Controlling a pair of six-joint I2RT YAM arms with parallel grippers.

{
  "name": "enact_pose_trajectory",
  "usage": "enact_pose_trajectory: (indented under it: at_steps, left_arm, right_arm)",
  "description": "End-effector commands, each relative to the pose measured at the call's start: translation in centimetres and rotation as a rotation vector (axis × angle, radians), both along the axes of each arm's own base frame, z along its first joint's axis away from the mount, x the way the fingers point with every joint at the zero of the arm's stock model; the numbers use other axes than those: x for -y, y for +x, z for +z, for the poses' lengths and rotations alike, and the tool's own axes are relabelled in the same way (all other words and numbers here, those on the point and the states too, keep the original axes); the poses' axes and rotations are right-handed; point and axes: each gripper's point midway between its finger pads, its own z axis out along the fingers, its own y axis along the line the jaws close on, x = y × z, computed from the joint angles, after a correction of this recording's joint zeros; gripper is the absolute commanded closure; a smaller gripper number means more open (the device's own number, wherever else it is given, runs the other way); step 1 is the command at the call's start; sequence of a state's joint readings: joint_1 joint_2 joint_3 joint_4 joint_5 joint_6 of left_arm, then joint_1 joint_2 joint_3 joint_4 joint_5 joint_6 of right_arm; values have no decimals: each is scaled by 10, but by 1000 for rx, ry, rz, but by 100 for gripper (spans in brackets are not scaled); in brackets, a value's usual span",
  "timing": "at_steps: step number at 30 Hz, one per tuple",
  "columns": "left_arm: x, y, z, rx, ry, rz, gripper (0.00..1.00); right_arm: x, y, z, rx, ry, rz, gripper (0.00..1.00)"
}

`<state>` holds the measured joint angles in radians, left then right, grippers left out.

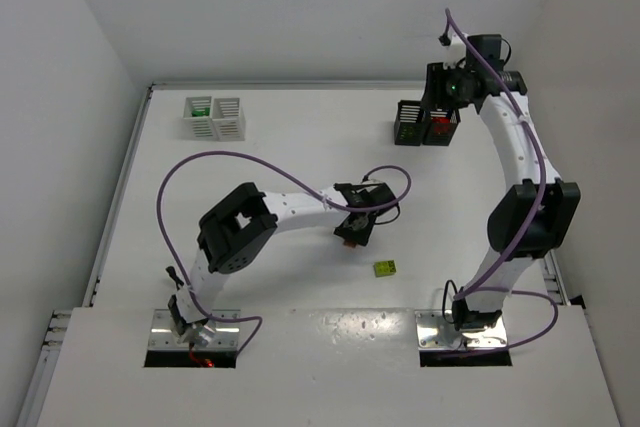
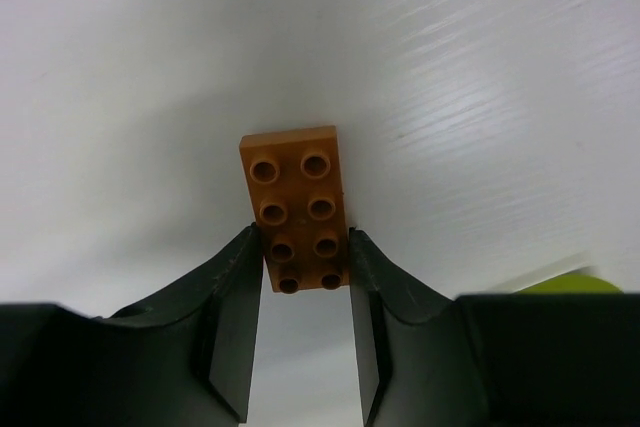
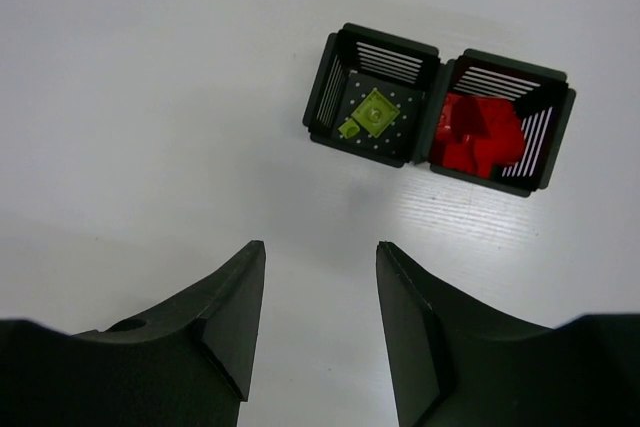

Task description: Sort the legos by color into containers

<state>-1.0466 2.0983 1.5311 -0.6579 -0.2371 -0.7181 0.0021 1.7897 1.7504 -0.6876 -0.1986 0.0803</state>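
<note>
The left gripper rises outward and to the left in the top view next and releases over the white pair's inner bin [image 1: 229,119]. Other bins show other colors.
In the left wrist view an orange-brown lego [image 2: 297,197], studs up, is held off the white table with my left gripper [image 2: 305,247] shut on its near end. From above, that gripper [image 1: 352,230] is at the table's middle. A lime green lego [image 1: 385,268] lies just to its right, and its edge [image 2: 570,282] shows at the right of the wrist view. My right gripper [image 3: 320,257] is open and holds nothing. It hangs high above the table near the black containers [image 3: 325,97]. The left one holds lime legos [image 3: 370,112], the right one red legos [image 3: 480,132].
The white pair of containers [image 1: 228,118] stands at the back left, with something dark green [image 1: 200,107] in its left bin. The black pair [image 1: 408,125] stands at the back right under the right arm. White walls close the table on three sides.
</note>
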Motion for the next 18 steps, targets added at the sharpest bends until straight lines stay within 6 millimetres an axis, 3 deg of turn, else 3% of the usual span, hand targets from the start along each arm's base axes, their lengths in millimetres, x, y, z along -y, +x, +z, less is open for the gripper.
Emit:
enact_pose_trajectory:
  at_steps: [1,3,6,7,8,10,11,14,15,17,18]
  left_arm:
    - [-11,8,41,116,-9,-1,89]
    - [-20,15,65,171,-29,16,90]
    - [-41,24,82,204,-41,36,90]
    - [-48,30,102,246,-72,47,90]
    - [-65,40,105,261,-55,68,92]
    - [-81,55,124,286,-96,107,93]
    - [-108,75,139,310,-115,176,96]
    - [-147,106,164,330,-160,242,99]
    - [-179,128,177,359,-144,289,99]
    - [-204,147,191,383,-145,286,100]
    - [-231,165,208,435,-119,303,100]
  right_arm:
    - [-9,-14,27,50,48,33,51]
    - [-11,-20,22,33,63,36,51]
    - [-17,-27,20,32,70,53,51]
    - [-23,-28,29,56,76,70,51]
    - [-26,-32,28,53,87,83,51]
    - [-28,-33,25,44,96,93,51]
    - [-28,-34,25,44,96,93,51]
    - [-39,-41,24,26,131,160,51]
    - [-46,-48,23,10,154,203,51]
    - [-51,-53,15,-18,165,246,51]
    - [-54,-56,15,-18,169,279,51]
